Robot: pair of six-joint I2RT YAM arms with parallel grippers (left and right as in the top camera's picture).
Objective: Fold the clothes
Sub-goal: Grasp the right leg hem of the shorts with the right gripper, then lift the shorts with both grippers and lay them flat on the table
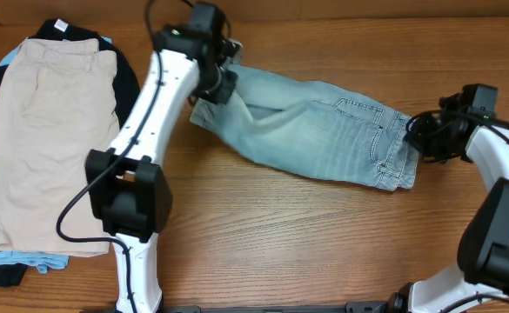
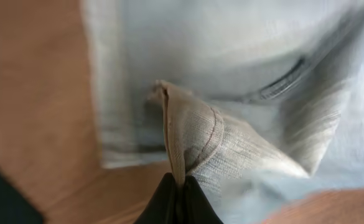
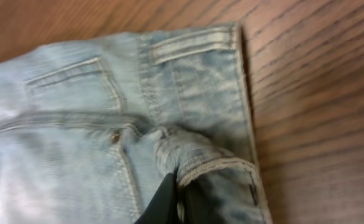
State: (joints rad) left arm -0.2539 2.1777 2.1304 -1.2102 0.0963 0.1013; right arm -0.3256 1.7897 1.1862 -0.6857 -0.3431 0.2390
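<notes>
The robot's right gripper needs to raise the waistband corner point(image 1: 413, 136) point(image 3: 185, 178) high next, then carry it away from the robot's base and down toward the table.
Light blue denim shorts point(image 1: 324, 135) lie across the middle of the table, waistband at the right. My left gripper point(image 1: 222, 87) is shut on the shorts' left leg hem, a pale fold pinched between the black fingers point(image 2: 178, 186). My right gripper point(image 1: 419, 135) is shut on the waistband at the right end; the wrist view shows the band edge clamped between its fingers point(image 3: 180, 190), with the back pocket and belt loop point(image 3: 188, 43) above.
A stack of folded clothes stands at the left: beige shorts point(image 1: 50, 130) on top, over black point(image 1: 128, 74) and light blue point(image 1: 28, 259) garments. Bare wooden table point(image 1: 306, 235) runs along the front.
</notes>
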